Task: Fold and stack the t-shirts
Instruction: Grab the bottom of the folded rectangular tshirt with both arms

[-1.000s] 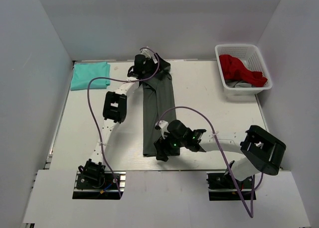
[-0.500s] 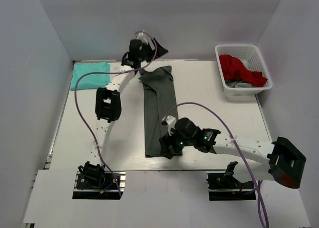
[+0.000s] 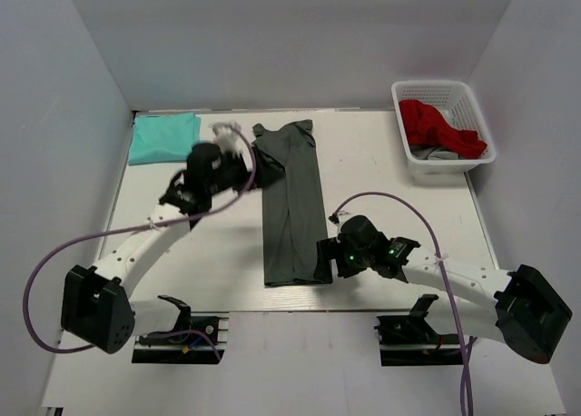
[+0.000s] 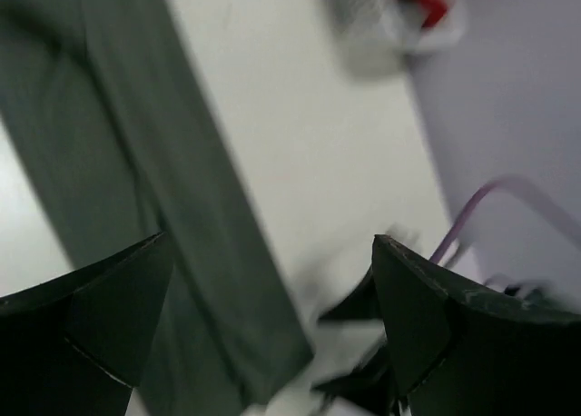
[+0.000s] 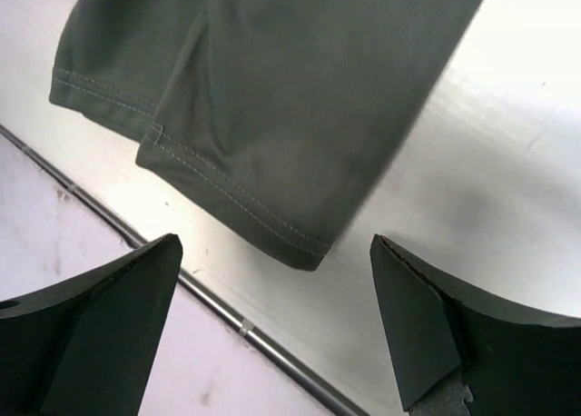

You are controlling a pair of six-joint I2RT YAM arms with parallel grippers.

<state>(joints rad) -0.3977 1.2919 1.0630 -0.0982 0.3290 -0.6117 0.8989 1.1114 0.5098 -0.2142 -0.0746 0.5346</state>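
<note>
My right gripper already stands beside one corner of the charcoal t-shirt's near hem. My left gripper should next move back and down along the charcoal t-shirt onto the free corner of that hem.
The dark charcoal t-shirt [image 3: 290,207] lies on the table as a long narrow strip running from far to near. It also shows in the left wrist view [image 4: 136,162] and the right wrist view [image 5: 272,98]. The teal t-shirt [image 3: 163,136] lies folded at the far left corner. My left gripper [image 3: 227,173] hovers left of the strip's far end, open and empty [image 4: 272,252]; that view is blurred. My right gripper [image 3: 334,257] is open and empty just right of the strip's near hem corner [image 5: 274,252].
A white lattice basket [image 3: 467,94] with a red garment [image 3: 436,125] stands at the far right corner. The table's near edge rail [image 5: 227,316] runs just below the shirt's hem. Purple cables loop from both arms.
My left gripper let go of the shirt's far end, which now lies flat, and swung back left and nearer. My right gripper moved right off the near hem.
</note>
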